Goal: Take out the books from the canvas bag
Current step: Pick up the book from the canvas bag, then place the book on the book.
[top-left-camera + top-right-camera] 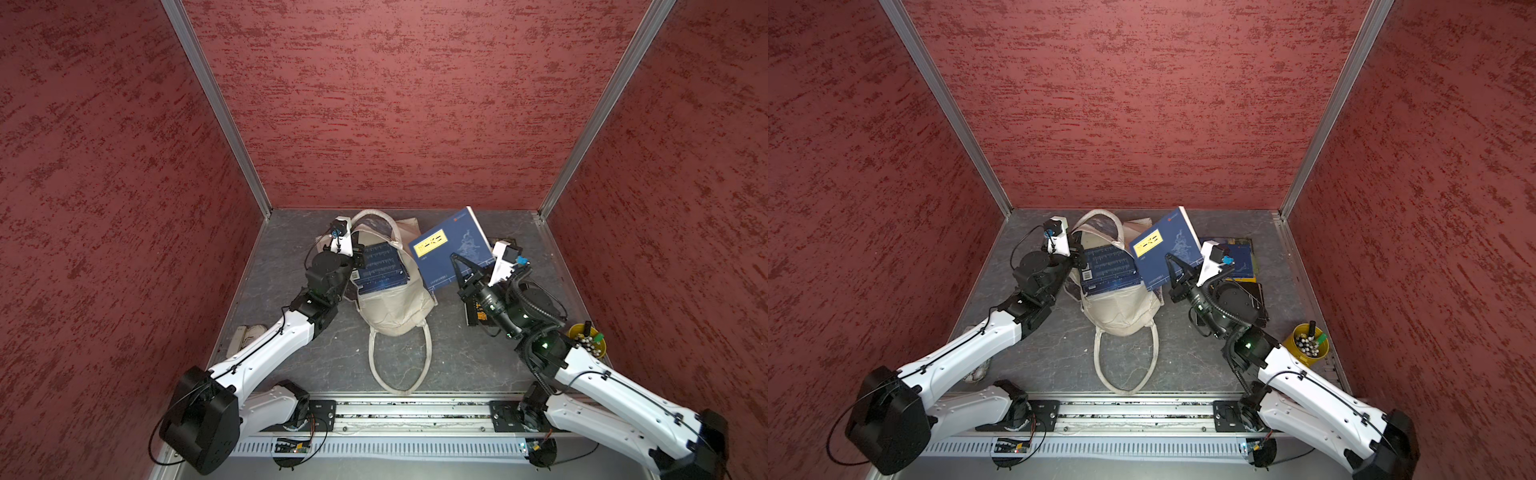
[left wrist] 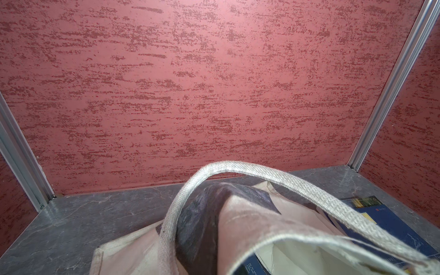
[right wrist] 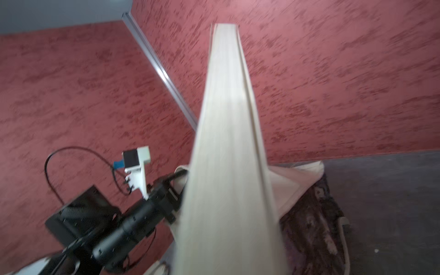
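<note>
The right gripper lowers and turns over the dark book [image 1: 473, 312] next and releases the navy book on top, since it lies flat and clear of the canvas bag [image 1: 395, 311].
The cream canvas bag [image 1: 395, 311] [image 1: 1121, 309] lies at mid-table, mouth toward the back wall, one loop handle [image 1: 399, 365] trailing toward the front. My left gripper [image 1: 357, 259] [image 1: 1079, 255] is shut on the bag's left rim; its jaws are hidden in the left wrist view, where the bag [image 2: 250, 226] and a handle [image 2: 238, 169] fill the bottom. Navy books [image 1: 380, 268] [image 1: 1111, 268] show in the mouth. My right gripper [image 1: 457, 262] [image 1: 1173, 266] is shut on a navy book with a yellow label [image 1: 451, 249] [image 1: 1163, 253], held tilted above the table; its page edge [image 3: 228, 142] fills the right wrist view.
More books [image 1: 1241, 257] lie flat at the back right, and a dark one [image 1: 1254, 299] sits under my right wrist. A small yellow bucket [image 1: 588, 338] [image 1: 1306, 345] of pens stands at the right edge. A white object [image 1: 245, 336] lies under my left arm. Red walls enclose three sides.
</note>
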You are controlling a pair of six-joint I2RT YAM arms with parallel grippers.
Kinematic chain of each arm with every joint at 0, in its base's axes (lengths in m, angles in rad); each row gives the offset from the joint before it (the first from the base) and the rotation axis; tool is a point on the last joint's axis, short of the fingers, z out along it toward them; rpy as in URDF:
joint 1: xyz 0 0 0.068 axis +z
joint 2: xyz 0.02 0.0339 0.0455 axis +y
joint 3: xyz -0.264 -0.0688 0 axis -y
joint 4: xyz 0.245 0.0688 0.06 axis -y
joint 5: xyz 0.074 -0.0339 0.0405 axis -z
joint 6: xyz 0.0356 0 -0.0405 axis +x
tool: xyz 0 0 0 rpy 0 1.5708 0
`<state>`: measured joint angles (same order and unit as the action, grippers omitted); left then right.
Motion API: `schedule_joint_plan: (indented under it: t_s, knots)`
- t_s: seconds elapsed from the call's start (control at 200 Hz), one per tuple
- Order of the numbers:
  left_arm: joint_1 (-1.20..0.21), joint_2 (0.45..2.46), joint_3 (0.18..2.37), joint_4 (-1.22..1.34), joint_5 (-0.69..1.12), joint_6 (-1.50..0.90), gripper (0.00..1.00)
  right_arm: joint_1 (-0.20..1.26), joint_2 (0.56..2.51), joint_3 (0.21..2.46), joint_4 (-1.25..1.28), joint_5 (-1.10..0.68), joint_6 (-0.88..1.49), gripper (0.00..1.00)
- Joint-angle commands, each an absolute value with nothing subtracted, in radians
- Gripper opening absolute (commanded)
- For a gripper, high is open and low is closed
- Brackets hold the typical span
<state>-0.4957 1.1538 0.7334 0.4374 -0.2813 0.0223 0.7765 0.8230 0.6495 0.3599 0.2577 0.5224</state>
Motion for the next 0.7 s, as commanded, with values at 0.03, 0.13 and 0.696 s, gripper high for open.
schedule_joint_plan:
  t_s: [0.03,0.13,0.696]
  knots:
    - [-0.489,1.149,0.758,0.466,-0.236,0.015,0.00,0.702,0.828,0.673,0.326,0.473,0.611,0.00]
    - [-0.488,1.147,0.756,0.469,-0.229,0.014,0.00,0.606,0.856,0.660,0.319,0.452,0.655,0.00]
    - [-0.476,1.140,0.751,0.468,-0.189,0.003,0.00,0.199,1.007,0.319,0.626,0.145,1.061,0.00]
